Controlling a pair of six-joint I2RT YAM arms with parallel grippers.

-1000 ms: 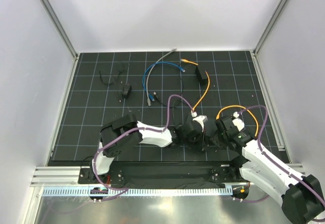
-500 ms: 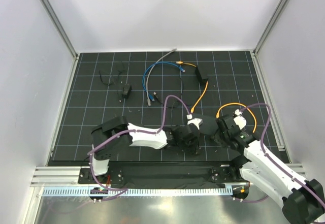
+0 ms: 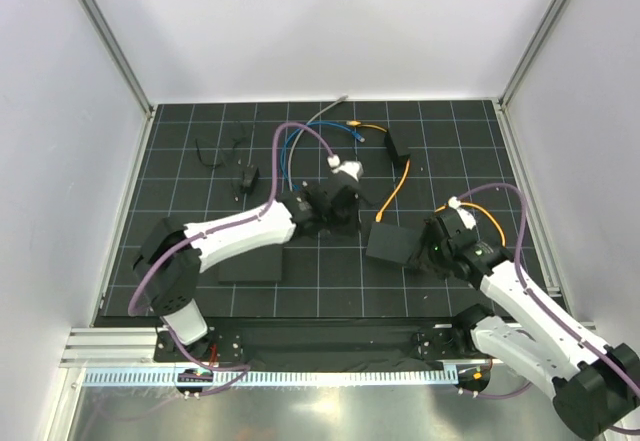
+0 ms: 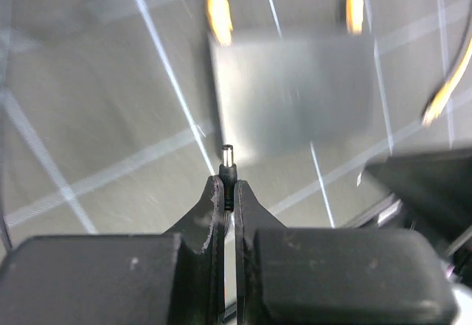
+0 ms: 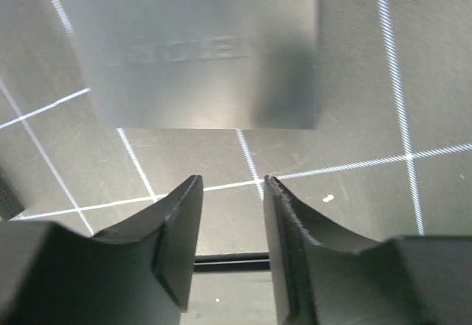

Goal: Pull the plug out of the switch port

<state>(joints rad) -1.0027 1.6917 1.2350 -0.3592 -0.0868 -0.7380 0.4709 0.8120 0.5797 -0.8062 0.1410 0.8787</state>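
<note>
The plug is clear of the switch, so my left gripper will next carry the black barrel plug outward to the mat beside the blue cable's end and release it.
The switch, a small black box [image 3: 392,244], lies right of centre on the gridded mat. It looks grey in the left wrist view [image 4: 295,93] and the right wrist view [image 5: 199,52]. Two thin orange cables [image 4: 217,12] meet its far edge; one [image 3: 398,189] runs off toward the back, and their plugs are blurred. My left gripper [image 3: 345,219] is up-left of the box, shut on a small black barrel plug with a metal tip [image 4: 228,164], held clear of the box. My right gripper [image 5: 230,185] is open and empty just short of the box's near edge, at its right side in the top view [image 3: 432,251].
A blue cable [image 3: 300,146], a grey cable [image 3: 325,113] and a tiny black block with thin wires [image 3: 247,179] lie at the back. Another small black piece [image 3: 398,144] lies across the middle of an orange cable. A second flat black box [image 3: 250,264] lies under my left arm.
My left arm has swung from the box's left side up and to the left, still shut. The box now lies uncovered. My right gripper has stayed by the box's right side.
</note>
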